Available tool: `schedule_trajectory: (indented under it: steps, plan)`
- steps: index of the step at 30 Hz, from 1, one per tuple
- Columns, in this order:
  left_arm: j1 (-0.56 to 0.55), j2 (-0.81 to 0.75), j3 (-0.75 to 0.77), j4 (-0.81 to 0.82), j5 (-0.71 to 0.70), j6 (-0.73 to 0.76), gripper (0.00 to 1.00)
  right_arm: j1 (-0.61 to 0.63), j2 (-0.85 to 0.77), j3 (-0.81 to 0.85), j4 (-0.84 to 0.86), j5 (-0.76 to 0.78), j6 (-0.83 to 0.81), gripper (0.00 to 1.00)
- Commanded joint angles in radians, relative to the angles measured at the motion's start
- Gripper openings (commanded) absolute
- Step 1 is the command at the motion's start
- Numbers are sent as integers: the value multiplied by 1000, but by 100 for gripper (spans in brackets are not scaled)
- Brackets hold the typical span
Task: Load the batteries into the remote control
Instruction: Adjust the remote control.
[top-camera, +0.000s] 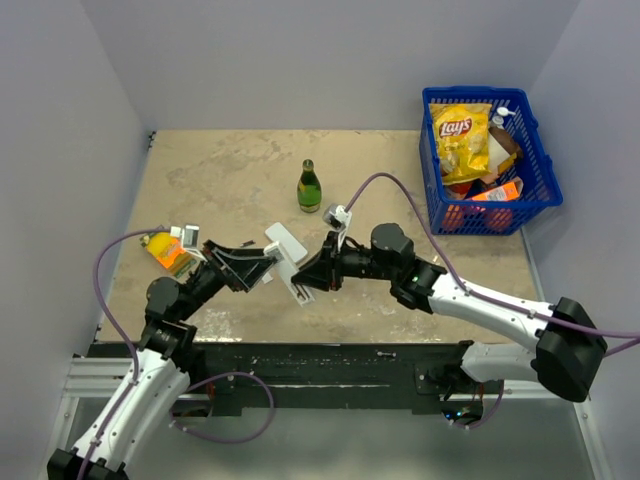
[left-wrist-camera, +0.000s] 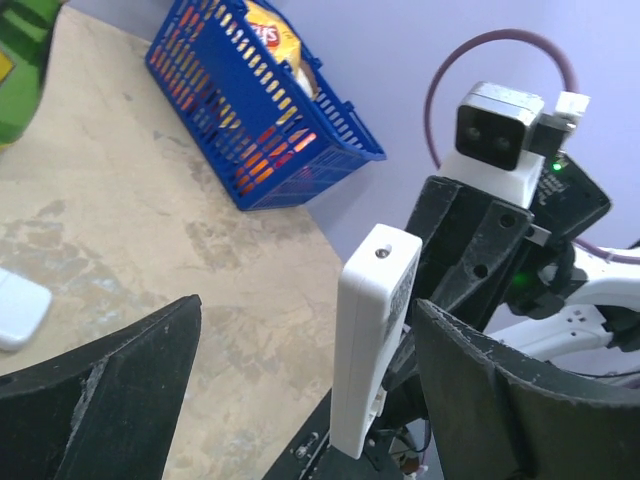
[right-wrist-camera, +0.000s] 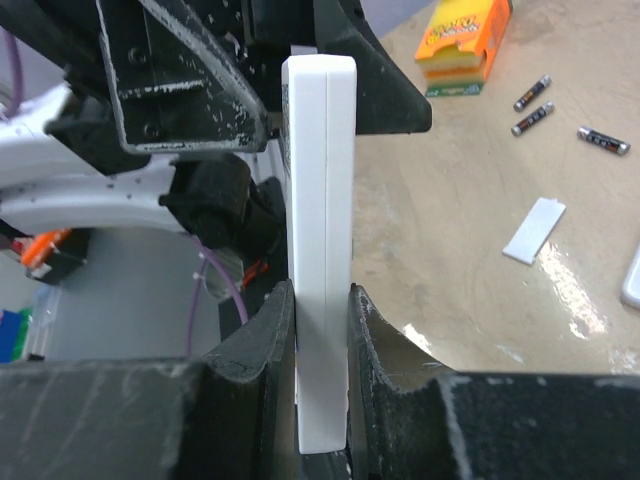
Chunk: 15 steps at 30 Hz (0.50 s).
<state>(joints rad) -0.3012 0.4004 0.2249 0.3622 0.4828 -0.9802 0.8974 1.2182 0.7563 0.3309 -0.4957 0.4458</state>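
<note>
My left gripper will swing slightly toward the right in its wrist view and close across the remote's loose end, because that end stands nearer that side's finger.
My right gripper (right-wrist-camera: 322, 295) is shut on the lower end of the white remote control (right-wrist-camera: 320, 180), holding it on edge above the table; in the top view the gripper (top-camera: 312, 272) and the remote (top-camera: 298, 283) are at the table's middle front. My left gripper (left-wrist-camera: 308, 303) is open around the remote (left-wrist-camera: 372, 340), which stands nearer its right finger (left-wrist-camera: 510, 390), not clamped. Three thin dark batteries (right-wrist-camera: 532, 93) (right-wrist-camera: 532, 119) (right-wrist-camera: 603, 140) lie on the table near an orange box (right-wrist-camera: 462, 40). At least one of them shows in the top view.
A thin white flat piece (right-wrist-camera: 533, 230) lies on the table. A white bar (top-camera: 284, 240) lies behind the grippers. A green bottle (top-camera: 309, 188) stands mid-table. A blue basket (top-camera: 525, 125) of snacks is at the back right. The orange box (top-camera: 168, 251) is at the left.
</note>
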Motion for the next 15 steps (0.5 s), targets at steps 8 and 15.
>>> schedule_trajectory:
  steps: [8,15]
  plan:
    - [4,81,-76,458,120,-156,87,1,50,-23,310,-40,185,0]
    - [2,135,-79,534,135,-166,79,21,96,-6,338,-73,200,0]
